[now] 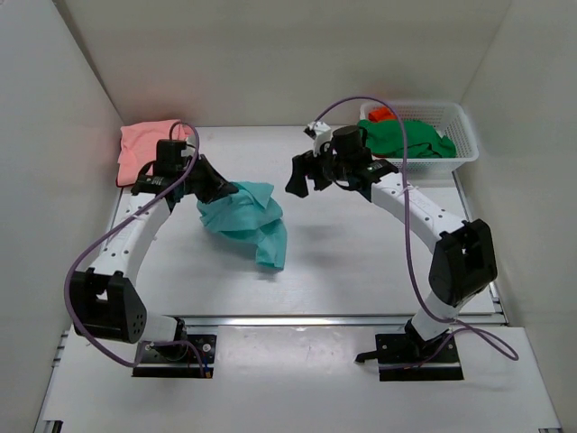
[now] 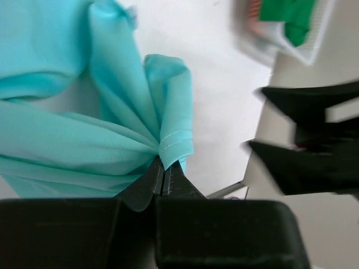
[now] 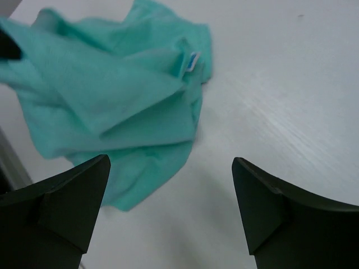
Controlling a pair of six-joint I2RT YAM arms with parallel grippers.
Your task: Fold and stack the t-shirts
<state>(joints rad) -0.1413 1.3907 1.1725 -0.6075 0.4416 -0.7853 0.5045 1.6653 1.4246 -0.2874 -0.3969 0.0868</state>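
I will next raise my left gripper, carry the t-shirt's hemmed fold outward and release it while still high above the table, since the bare tabletop near the back wall [image 1: 256, 145] lies outward of the gripper.
A crumpled teal t-shirt [image 1: 245, 219] hangs bunched over the middle of the table, lifted at its left side. My left gripper [image 1: 227, 191] is shut on a hemmed fold of it [image 2: 168, 147]. The right gripper [image 1: 300, 175] hovers to the shirt's right, open and holding nothing; the teal cloth [image 3: 112, 95] lies ahead of its fingers. A salmon pink t-shirt [image 1: 147, 144] lies folded at the back left corner. A dark green t-shirt [image 1: 406, 138] sits in the white basket [image 1: 464, 135], also seen as green cloth [image 2: 291, 17] in the left wrist view.
The white mesh basket stands at the back right, with a bit of orange-red cloth [image 1: 380, 114] beside the green one. White walls close in the table on three sides. Purple cables loop over both arms.
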